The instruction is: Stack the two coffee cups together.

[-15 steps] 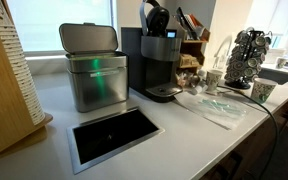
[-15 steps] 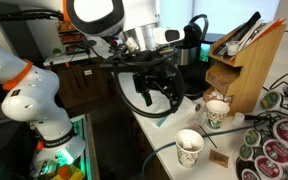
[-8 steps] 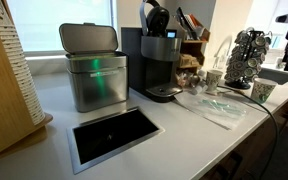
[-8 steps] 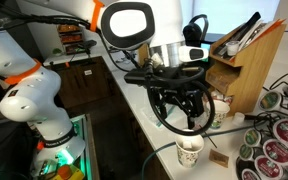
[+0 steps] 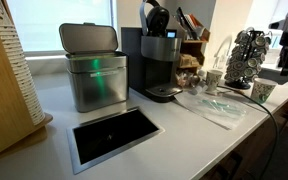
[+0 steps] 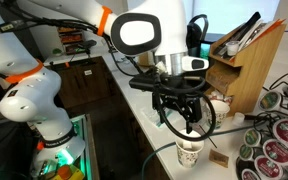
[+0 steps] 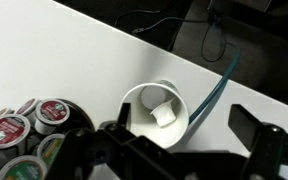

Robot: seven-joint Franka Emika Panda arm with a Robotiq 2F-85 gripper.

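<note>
One fingertip should go inside the near cup and the other outside its rim, so I should lower my gripper and shift it toward the cable side next.
One paper cup stands near the counter's front edge; in the wrist view I look down into it and see a small white piece inside. The other cup stands behind it by the wooden block, partly hidden by my gripper. Both cups show in an exterior view, one by the coffee maker and one to its right. My gripper is open and hangs just above the near cup. In the wrist view the cup lies between the fingers, closer to the left one.
A wire rack of coffee pods stands right beside the near cup, also seen in the wrist view. A wooden organiser stands behind the cups. A black coffee maker, a metal bin and a thin cable are nearby.
My arm has moved across the counter toward the near cup and lower, so the open gripper now hangs over it. The cups have not moved.
</note>
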